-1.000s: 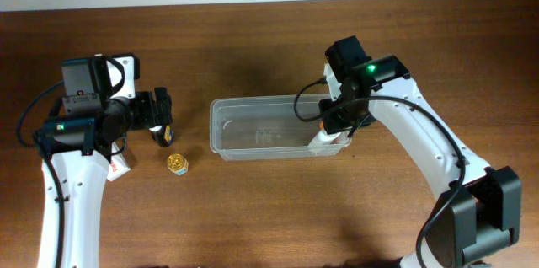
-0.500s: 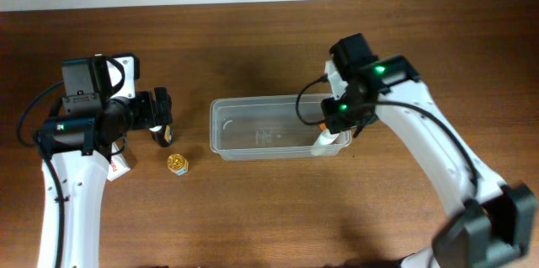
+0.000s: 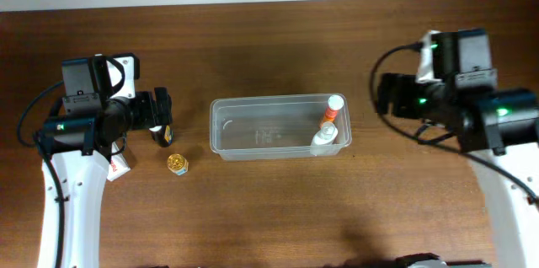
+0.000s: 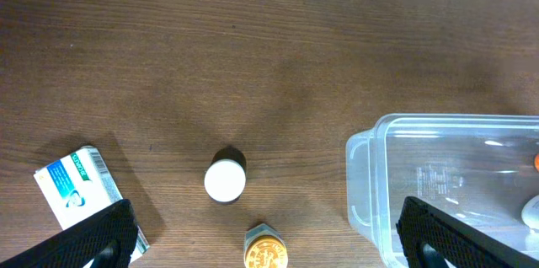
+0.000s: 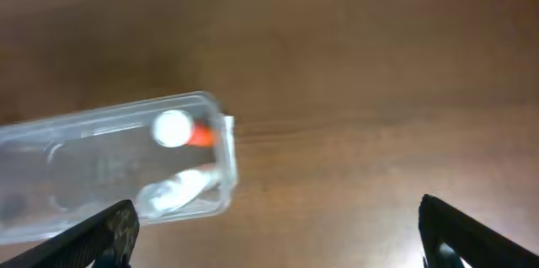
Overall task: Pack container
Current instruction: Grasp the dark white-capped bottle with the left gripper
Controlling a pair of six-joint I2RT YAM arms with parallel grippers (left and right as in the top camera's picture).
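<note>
The dark bottle stands below my left gripper, so the gripper will next lower its open fingers around the white cap of the dark bottle point(image 3: 156, 129) and close there.
The clear container point(image 3: 261, 133) lies mid-table. In its right end rest an orange bottle with a white cap point(image 3: 331, 112) and a pale bottle point(image 3: 323, 138). My right gripper point(image 3: 386, 96) hangs open and empty above bare table, to the right of the container. Its wrist view shows the container point(image 5: 227, 158) blurred, with the orange bottle point(image 5: 200, 136) inside. My left gripper point(image 3: 162, 115) is open and empty, high over a white-capped dark bottle point(image 4: 225, 180) and a gold-lidded jar point(image 4: 265, 253). That jar point(image 3: 178, 163) stands left of the container point(image 4: 370, 175).
A white and blue box point(image 3: 118, 164) lies by the left arm, and shows beside the left finger in the left wrist view point(image 4: 80, 188). Dark wooden table surrounds everything, with a pale wall edge along the far side.
My right gripper opened, left the bottles standing in the container's right end, and drew back to the right. The left arm stayed still.
</note>
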